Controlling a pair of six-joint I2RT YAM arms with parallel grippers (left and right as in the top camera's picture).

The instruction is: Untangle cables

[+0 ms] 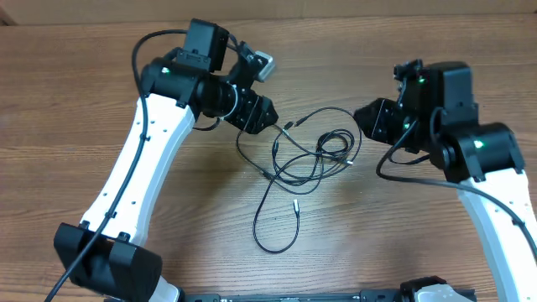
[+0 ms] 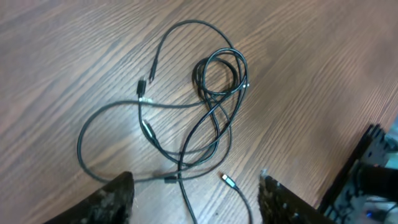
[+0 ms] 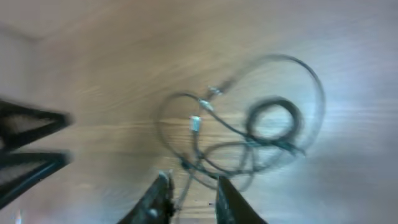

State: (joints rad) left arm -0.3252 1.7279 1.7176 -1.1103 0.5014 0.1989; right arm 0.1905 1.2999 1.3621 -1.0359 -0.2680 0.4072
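Observation:
My left gripper goes down and to the right in the overhead view next. It closes on the part of the black loop beside the coil (image 1: pixel 304 157) (image 2: pixel 202 119), since it crosses on top of other cables.
The cables (image 1: pixel 310 155) lie as a loose tangle of thin black cords on the wooden table between both arms. One long loop (image 1: pixel 273 226) trails toward the front. My left gripper (image 1: pixel 267 113) hovers at the tangle's left edge. In the left wrist view it (image 2: pixel 196 199) stands open, with a strand and a silver-tipped plug (image 2: pixel 227 180) lying on the table between its fingers; the coiled bunch (image 2: pixel 214 81) lies ahead. My right gripper (image 1: pixel 362 117) sits at the tangle's right edge. Its blurred wrist view shows it (image 3: pixel 193 199) slightly open, a strand of the cables (image 3: pixel 249 143) running into the gap.
The left arm's white link (image 1: pixel 143 168) runs down the left side and the right arm (image 1: pixel 495 193) fills the right. The right arm's black body (image 2: pixel 373 162) shows at the left wrist view's right edge. The left gripper's dark fingers (image 3: pixel 31 143) show at the right wrist view's left edge.

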